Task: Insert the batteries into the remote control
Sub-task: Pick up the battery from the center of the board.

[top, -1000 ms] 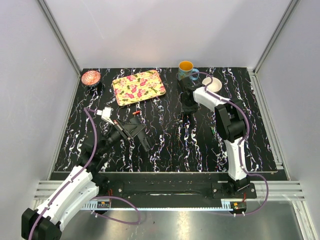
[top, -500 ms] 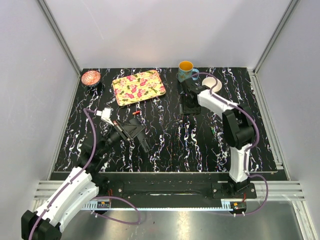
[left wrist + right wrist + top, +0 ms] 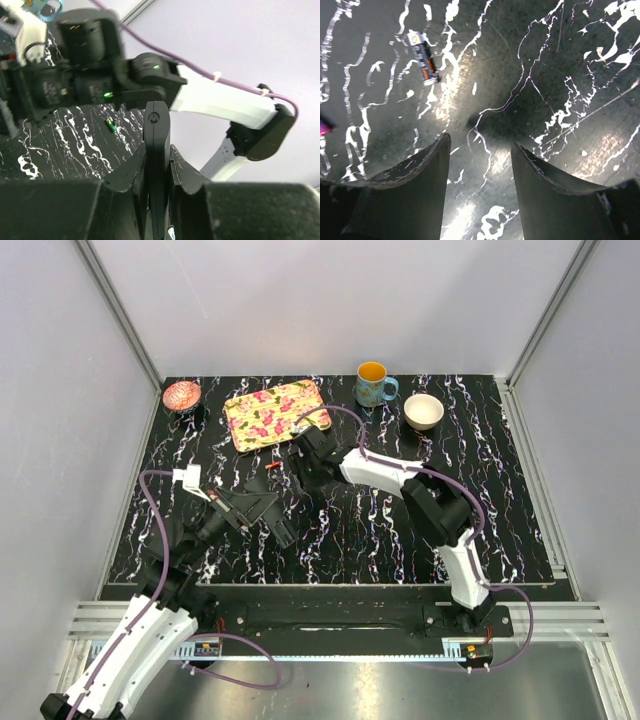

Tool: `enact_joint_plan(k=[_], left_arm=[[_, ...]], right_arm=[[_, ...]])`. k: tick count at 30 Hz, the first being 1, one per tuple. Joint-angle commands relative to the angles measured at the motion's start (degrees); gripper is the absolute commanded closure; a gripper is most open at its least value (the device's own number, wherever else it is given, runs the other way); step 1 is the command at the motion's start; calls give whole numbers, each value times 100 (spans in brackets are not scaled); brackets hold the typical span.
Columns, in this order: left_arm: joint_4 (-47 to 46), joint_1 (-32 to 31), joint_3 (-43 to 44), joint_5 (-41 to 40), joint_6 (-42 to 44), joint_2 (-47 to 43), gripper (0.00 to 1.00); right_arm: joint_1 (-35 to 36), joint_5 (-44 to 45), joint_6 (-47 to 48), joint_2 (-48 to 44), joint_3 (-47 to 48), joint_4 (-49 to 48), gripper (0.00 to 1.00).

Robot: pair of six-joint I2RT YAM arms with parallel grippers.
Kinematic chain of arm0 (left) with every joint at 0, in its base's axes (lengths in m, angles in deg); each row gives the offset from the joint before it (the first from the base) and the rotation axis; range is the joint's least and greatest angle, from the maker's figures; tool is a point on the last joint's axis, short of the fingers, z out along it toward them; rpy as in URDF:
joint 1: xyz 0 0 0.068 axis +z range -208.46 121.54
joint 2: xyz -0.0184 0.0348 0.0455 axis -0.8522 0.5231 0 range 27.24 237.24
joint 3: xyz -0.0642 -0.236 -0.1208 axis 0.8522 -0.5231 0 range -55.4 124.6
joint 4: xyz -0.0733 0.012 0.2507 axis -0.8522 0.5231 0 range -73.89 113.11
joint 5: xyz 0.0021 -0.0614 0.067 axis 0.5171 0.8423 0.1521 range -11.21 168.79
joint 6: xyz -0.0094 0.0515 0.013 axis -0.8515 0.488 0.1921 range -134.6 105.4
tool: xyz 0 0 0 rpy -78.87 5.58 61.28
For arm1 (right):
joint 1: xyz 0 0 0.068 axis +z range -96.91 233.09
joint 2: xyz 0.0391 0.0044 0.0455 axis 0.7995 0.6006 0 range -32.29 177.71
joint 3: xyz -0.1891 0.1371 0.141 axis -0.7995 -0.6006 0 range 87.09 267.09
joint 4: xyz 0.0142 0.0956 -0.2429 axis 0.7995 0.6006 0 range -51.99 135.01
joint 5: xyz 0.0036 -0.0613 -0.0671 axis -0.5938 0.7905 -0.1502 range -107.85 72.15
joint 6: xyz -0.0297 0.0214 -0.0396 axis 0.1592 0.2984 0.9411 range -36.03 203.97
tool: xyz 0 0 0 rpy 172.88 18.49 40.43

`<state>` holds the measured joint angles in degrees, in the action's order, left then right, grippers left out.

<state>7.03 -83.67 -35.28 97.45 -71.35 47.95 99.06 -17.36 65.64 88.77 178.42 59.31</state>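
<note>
My right gripper slides left in the wrist view toward the battery below next, then lowers the open fingers astride the battery's dark body (image 3: 424,58).
My left gripper (image 3: 268,508) is shut on the remote control (image 3: 288,528), a flat black bar held off the table at left of centre. In the left wrist view the remote (image 3: 157,135) stands edge-on between my left gripper's (image 3: 157,150) two jaws. My right gripper (image 3: 302,472) hangs open and empty over the table just in front of the floral tray. One battery (image 3: 272,467), slim with red, lies on the table just left of it. In the right wrist view the battery (image 3: 424,65) lies up and left of my open right gripper (image 3: 480,150).
A floral tray (image 3: 277,412) lies at the back, with a pink bowl (image 3: 182,395) to its left. A mug (image 3: 372,383) and a white bowl (image 3: 423,411) stand at the back right. A tiny green-tipped thing (image 3: 111,125) lies on the table.
My right arm has swung from beside the mug at the back right over to the middle, in front of the tray and near the battery. My left gripper has shifted slightly with the remote.
</note>
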Motion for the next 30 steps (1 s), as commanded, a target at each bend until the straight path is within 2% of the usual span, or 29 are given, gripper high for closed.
enact_joint_plan(k=[1,5,16,25,30], left_arm=[[204,8,536,-125,85,-172,100],[319,16,625,-151,85,-322,100],[653,16,651,-319,199,-629,100],[794,16,704,-354,288,-726,100],[741,16,633,-327,244,-752,100]], right_arm=[[-45,-216,329,251,481,-408,39],[25,-172,575,690,1096,-205,38],[271,-76,1032,1288,1931,102,34],[438,311,1332,2009,2986,612,39],[447,399,1446,2282,3347,884,47]])
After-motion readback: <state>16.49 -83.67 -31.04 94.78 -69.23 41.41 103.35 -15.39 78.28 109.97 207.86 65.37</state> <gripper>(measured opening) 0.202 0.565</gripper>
